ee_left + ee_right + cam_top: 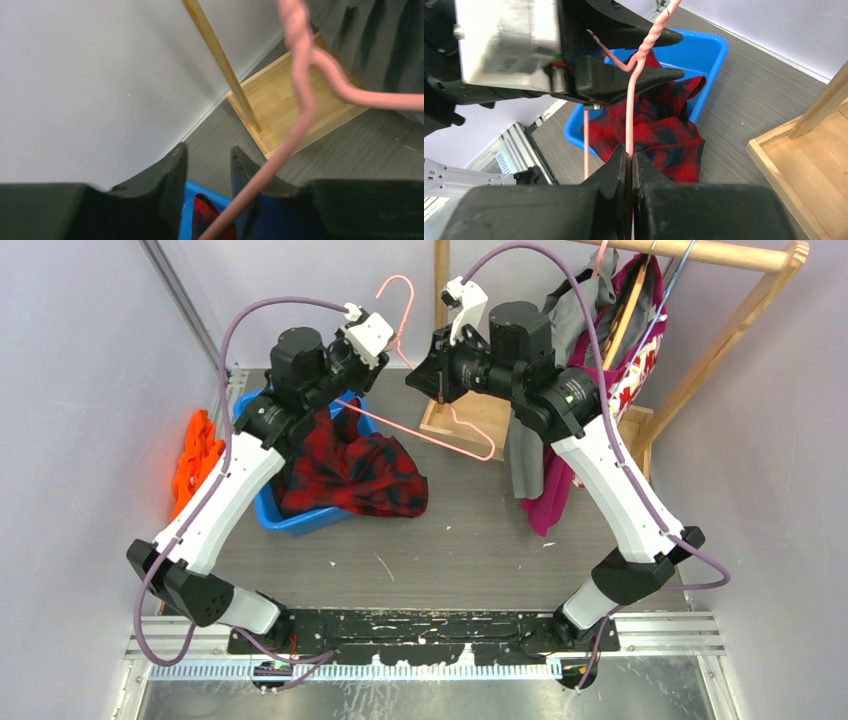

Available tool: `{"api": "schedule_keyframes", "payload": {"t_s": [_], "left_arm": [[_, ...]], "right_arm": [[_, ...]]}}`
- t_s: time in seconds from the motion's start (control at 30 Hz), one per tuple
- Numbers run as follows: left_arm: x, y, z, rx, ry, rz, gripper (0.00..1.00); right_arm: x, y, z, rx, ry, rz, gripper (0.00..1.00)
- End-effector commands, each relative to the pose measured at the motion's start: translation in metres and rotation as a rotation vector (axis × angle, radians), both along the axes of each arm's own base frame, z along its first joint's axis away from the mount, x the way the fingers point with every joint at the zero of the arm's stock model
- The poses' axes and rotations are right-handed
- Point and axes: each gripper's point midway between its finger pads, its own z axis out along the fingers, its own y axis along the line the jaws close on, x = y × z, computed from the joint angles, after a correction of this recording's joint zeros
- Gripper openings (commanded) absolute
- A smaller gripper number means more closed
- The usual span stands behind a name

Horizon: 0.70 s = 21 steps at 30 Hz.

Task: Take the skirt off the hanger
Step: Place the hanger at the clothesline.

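The skirt is in the bin, so my right gripper will next swing outward, turning toward the rack, and hang the bare hanger (pixel 412 300) over the rack's wooden bar (pixel 640 245) to let go of it.
The red plaid skirt (pixel 360 470) lies heaped in and over the blue bin (pixel 300 522), apart from the hanger; it also shows in the right wrist view (pixel 664 130). The bare pink wire hanger (pixel 412 300) hangs in the air above the bin. My right gripper (pixel 418 378) is shut on one of its wire arms (pixel 631 100), the pads (pixel 619 160) pinching the wire. My left gripper (pixel 390 352) stands open at the twisted neck (pixel 300 75). The wire crosses in front of its right finger (pixel 245 165) and is not pinched.
A wooden clothes rack (pixel 720 252) stands at the back right with grey and magenta garments (pixel 545 470) hanging from it, and its wooden base (pixel 480 415) is under the hanger. An orange cloth (pixel 195 455) lies left of the bin by the wall.
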Motion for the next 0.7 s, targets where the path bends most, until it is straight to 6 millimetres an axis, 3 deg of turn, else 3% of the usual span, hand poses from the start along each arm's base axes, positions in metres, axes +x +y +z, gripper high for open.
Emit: {"api": "schedule_keyframes", "payload": {"t_s": [0.0,0.1,0.13,0.37,0.5,0.67], "left_arm": [[-0.073,-0.013,0.079,-0.213,-0.090,-0.208,0.49],[-0.089,-0.011,0.091,-0.253,-0.092,-0.248,0.76],[-0.103,-0.005,0.105,-0.272,-0.123,-0.257,0.84],[-0.124,0.014,0.134,-0.283,-0.201,-0.241,0.86],[-0.122,0.032,0.121,-0.217,-0.185,-0.153,0.84],[-0.115,0.053,0.076,-0.125,-0.099,-0.032,0.83]], "right_arm": [[0.019,0.003,0.002,0.005,-0.028,-0.069,0.01],[0.023,0.005,-0.002,0.002,-0.018,-0.070,0.01],[0.024,0.006,-0.002,0.003,-0.018,-0.072,0.01],[0.036,0.002,-0.003,-0.009,-0.025,-0.130,0.01],[0.050,-0.018,0.002,-0.053,-0.078,-0.252,0.01],[0.053,-0.057,0.006,-0.165,-0.139,-0.388,0.01]]}}
